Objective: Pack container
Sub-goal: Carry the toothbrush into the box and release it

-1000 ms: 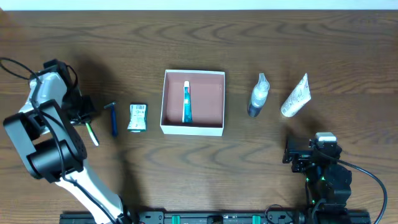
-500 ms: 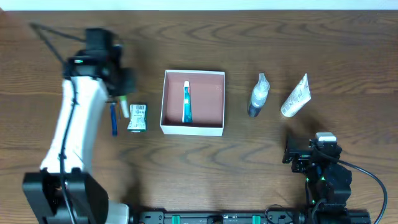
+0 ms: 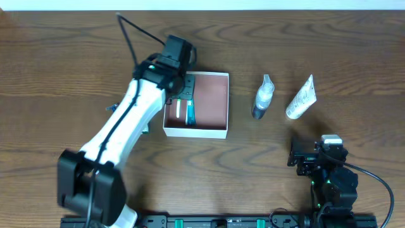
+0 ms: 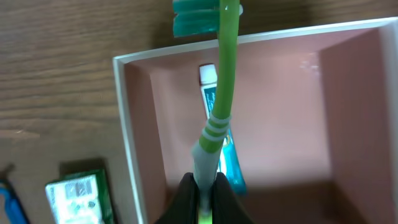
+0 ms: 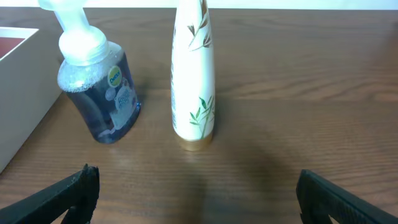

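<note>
The robot will next lower the toothbrush in its left gripper into the empty strip between the toothpaste tube (image 3: 190,114) and the box's side by the soap packet.
The container (image 3: 215,104) is a square white box with a reddish-brown inside, at the table's middle. It also shows in the left wrist view (image 4: 127,130). A teal toothpaste tube (image 3: 190,114) lies in its left part and shows in the left wrist view (image 4: 233,165) too. My left gripper (image 3: 179,95) is over the box's left side, shut on a green toothbrush (image 4: 222,81) around its middle, with the handle end (image 4: 204,193) toward the front. The brush head points past the box's far wall. My right gripper (image 3: 314,154) is open and empty at the front right (image 5: 199,193).
A blue foam bottle (image 3: 262,96) (image 5: 102,93) and a white tube (image 3: 301,98) (image 5: 194,74) stand right of the box. A green soap packet (image 4: 78,196) and a blue razor (image 4: 9,199) lie left of it, mostly hidden under my left arm in the overhead view.
My left arm has swung from the far left to above the box's left side, carrying the green toothbrush. The right arm has not moved.
</note>
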Controlling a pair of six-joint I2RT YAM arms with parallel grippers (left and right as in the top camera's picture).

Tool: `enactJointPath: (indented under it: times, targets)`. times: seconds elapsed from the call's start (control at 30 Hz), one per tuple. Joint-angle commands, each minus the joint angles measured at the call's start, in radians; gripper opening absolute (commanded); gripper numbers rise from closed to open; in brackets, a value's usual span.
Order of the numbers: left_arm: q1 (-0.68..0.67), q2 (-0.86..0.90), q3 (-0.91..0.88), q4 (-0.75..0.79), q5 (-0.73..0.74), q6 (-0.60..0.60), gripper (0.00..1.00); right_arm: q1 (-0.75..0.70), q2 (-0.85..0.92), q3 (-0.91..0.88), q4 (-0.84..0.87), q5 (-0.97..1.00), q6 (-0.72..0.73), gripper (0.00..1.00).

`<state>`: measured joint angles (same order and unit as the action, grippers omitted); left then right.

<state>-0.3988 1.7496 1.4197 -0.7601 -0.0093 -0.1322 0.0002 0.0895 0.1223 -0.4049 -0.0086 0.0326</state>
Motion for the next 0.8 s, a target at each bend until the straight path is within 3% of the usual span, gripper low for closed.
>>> enactJointPath:
  times: [0.0,0.23,0.77]
  targets:
    - [0.001,0.073,-0.013,0.010,-0.054,-0.011,0.06,0.006,-0.008,-0.003,0.001,-0.007,-0.011,0.99]
    - [0.000,0.169,-0.013,-0.045,-0.051,-0.013,0.06,0.006,-0.008,-0.003,0.001,-0.007,-0.011,0.99]
    - [-0.004,0.171,-0.013,-0.125,-0.043,-0.053,0.09,0.006,-0.008,-0.003,0.001,-0.007,-0.011,0.99]
